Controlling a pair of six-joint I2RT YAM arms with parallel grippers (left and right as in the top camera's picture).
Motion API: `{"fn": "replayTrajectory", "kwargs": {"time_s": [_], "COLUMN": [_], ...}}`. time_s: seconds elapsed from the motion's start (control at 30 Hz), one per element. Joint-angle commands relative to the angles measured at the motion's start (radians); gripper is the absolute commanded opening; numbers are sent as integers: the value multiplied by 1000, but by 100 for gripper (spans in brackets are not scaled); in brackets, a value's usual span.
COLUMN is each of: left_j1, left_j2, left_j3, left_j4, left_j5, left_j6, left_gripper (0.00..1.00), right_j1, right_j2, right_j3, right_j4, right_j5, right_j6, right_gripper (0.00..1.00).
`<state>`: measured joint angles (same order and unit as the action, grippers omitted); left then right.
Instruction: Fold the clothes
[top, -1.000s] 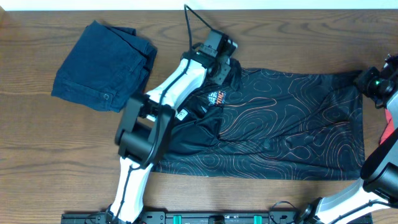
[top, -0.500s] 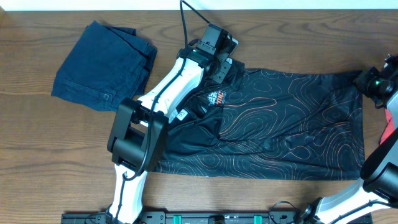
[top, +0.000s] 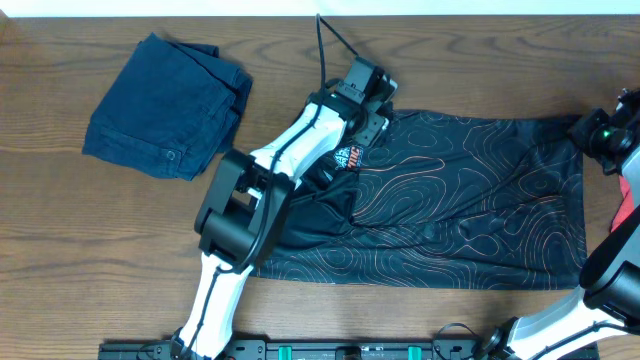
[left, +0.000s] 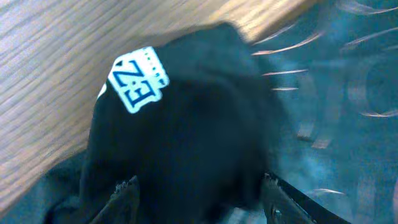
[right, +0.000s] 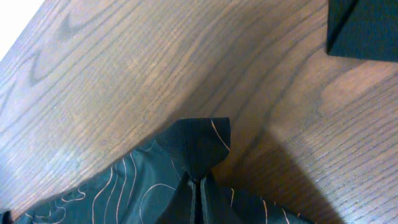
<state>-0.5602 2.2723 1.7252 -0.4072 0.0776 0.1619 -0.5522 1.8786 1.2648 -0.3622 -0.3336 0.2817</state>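
I should next keep my left gripper low over the bunched black fold near the white tag (left: 138, 79), and then close its fingers.
The clothes, a black jersey (top: 470, 200) with thin orange contour lines, lie spread flat across the middle and right of the table. My left gripper (top: 372, 110) hovers over its collar end at the far edge. In the left wrist view the left gripper (left: 200, 193) is open, and a bunched black fold with a white tag (left: 138, 79) sits loose just ahead of its spread fingers. My right gripper (top: 592, 135) is at the jersey's far right corner. The right wrist view shows the right gripper (right: 198, 196) shut on that corner (right: 199, 140), pinching the fabric against the wood.
A folded navy denim garment (top: 165, 105) lies at the back left. A strip of red garment (top: 628, 205) shows at the right edge. A dark object (right: 367, 28) sits on the table beyond the right gripper. The arms' base rail (top: 330, 350) runs along the front edge.
My left gripper has gone from shut to open, letting go of the collar fold, and has shifted slightly right. The right gripper has stayed shut in place.
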Motion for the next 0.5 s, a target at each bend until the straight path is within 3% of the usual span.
{"fn": "replayTrajectory", "kwargs": {"time_s": [0.0,0.07,0.17,0.2,0.47], "left_j1": [10,12,11,10,9], "left_j2": [3,3,-2,-5,-118], "left_j3": [3,11,12,14,21], "left_j4": [21,21,12,5,-92], "left_j5": [-106,-105,-105,-105,-105], "left_j6": [14,14,13,13,13], "left_gripper": [63,48,13,7,6], "right_j1": [7,7,7,7,7], "right_j2": [-1,-1,-1,-1,-1], "right_j3": [1,1,1,1,1], "right_j4": [-3,-3,-5,-5,-1], "right_j5": [-7,-7,-7,-7,-7], "right_j6": [10,10,10,10,10], "right_gripper": [1,1,1,1,1]}}
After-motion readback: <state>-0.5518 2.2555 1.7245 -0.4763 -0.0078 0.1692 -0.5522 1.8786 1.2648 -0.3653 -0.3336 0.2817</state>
